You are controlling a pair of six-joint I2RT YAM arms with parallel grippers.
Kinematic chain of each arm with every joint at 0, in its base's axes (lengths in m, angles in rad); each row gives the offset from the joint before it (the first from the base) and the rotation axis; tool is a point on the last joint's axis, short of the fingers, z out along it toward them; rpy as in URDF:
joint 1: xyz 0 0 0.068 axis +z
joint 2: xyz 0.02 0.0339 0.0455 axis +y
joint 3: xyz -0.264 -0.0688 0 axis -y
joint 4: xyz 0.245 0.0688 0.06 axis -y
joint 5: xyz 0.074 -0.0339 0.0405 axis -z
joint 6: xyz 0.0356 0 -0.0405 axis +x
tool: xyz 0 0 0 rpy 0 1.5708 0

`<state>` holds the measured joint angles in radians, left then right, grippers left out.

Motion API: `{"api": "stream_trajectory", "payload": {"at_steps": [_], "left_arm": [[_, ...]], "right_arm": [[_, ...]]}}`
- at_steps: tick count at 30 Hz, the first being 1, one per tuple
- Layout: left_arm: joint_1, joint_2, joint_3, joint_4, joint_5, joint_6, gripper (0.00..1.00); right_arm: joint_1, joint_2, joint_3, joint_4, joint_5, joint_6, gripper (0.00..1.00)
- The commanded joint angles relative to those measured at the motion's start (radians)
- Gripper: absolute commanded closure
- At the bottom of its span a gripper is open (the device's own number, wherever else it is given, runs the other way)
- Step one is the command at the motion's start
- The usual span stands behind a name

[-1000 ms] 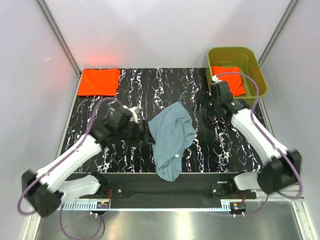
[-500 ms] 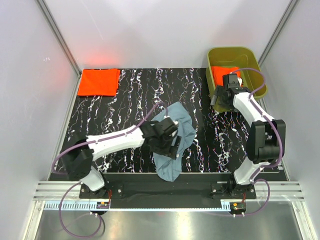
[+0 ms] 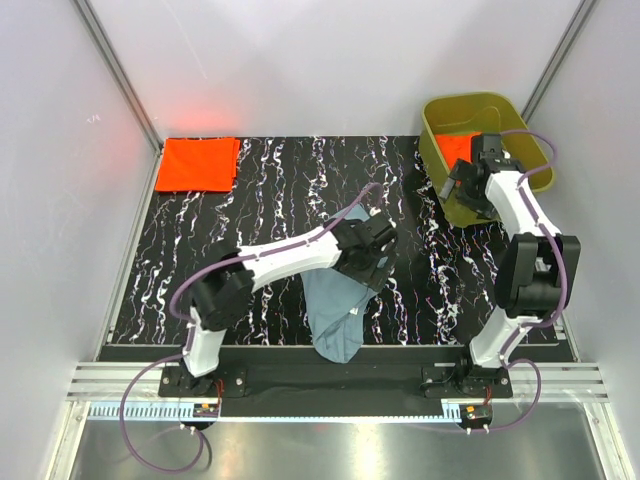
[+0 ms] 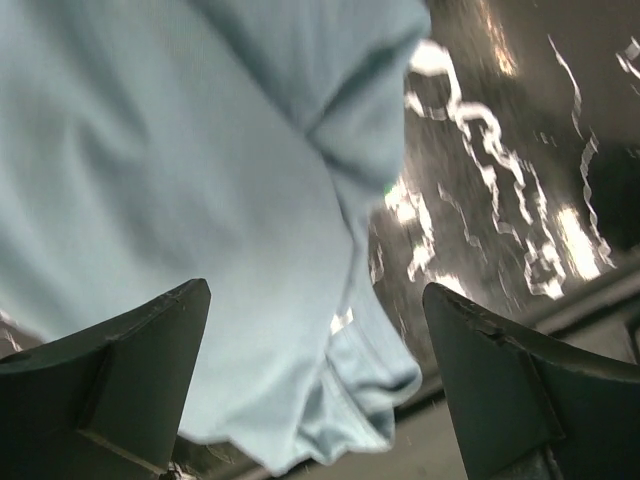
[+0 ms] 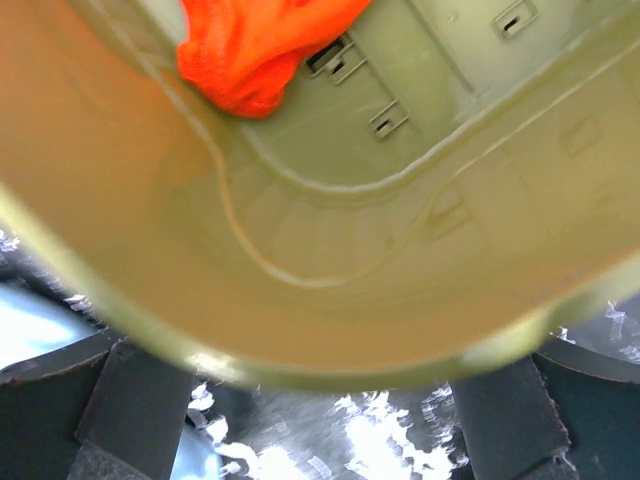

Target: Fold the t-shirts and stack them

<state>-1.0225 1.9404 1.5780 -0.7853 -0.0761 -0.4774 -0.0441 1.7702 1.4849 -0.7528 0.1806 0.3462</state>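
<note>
The blue-grey t-shirt (image 3: pixel 333 312) is still crumpled on the tabletop, so my left gripper will come down next, the t-shirt between its open fingers, and pinch a fold there.
A dusty blue-grey t-shirt (image 3: pixel 333 312) lies crumpled at the table's near middle, one end hanging over the front edge. My left gripper (image 3: pixel 372 262) hovers over its far right part. In the left wrist view its jaws (image 4: pixel 315 400) stand open above the cloth (image 4: pixel 180 200), gripping nothing. A folded orange-red t-shirt (image 3: pixel 197 163) lies at the far left corner. Another orange-red t-shirt (image 5: pixel 260 45) sits inside the olive tub (image 3: pixel 500 112). My right gripper (image 3: pixel 462 186) is open at the tub's near-left wall, and the rim (image 5: pixel 330 372) crosses just ahead of its fingers (image 5: pixel 130 410).
The tub looks tipped and pushed toward the right wall. The left arm stretches diagonally over the black marbled table (image 3: pixel 270 190) from its base. Grey walls enclose the left, back and right sides.
My left arm swung right across the blue-grey shirt to its far right part. My right gripper moved into the tub's near wall, and the tub shifted and tilted. Both jaws widened.
</note>
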Motion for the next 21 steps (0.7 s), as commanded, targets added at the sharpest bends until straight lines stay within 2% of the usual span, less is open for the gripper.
{"api": "stream_trajectory", "payload": {"at_steps": [1,3,6,10,11,13,14,17,21], "left_arm": [[0.027,0.081,0.088,-0.009,-0.063,0.057,0.07],[0.041,0.109,0.105,-0.009,-0.057,0.051,0.1],[0.058,0.156,0.142,-0.011,-0.048,0.066,0.26],[0.07,0.177,0.162,-0.012,-0.048,0.085,0.72],[0.071,0.166,0.162,-0.02,-0.057,0.085,0.89],[0.073,0.1,0.14,-0.02,-0.074,0.085,0.98],[0.076,0.069,0.129,-0.02,-0.082,0.085,0.99],[0.085,-0.046,0.08,-0.016,-0.076,0.082,0.99],[0.091,-0.13,0.045,-0.012,-0.041,0.072,1.0]], "right_arm": [[0.019,-0.137,0.017,-0.006,-0.05,0.097,0.01],[0.068,-0.242,-0.14,0.007,-0.087,0.123,0.0],[0.138,-0.423,-0.326,0.012,-0.118,0.16,0.0],[0.153,-0.642,-0.5,0.027,-0.231,0.205,0.06],[0.161,-0.664,-0.527,0.041,-0.284,0.205,0.08],[0.168,-0.698,-0.598,0.1,-0.355,0.188,0.09],[0.174,-0.695,-0.638,0.13,-0.445,0.174,0.09],[0.196,-0.637,-0.664,0.222,-0.58,0.159,0.08],[0.262,-0.517,-0.672,0.337,-0.59,0.16,0.06]]}}
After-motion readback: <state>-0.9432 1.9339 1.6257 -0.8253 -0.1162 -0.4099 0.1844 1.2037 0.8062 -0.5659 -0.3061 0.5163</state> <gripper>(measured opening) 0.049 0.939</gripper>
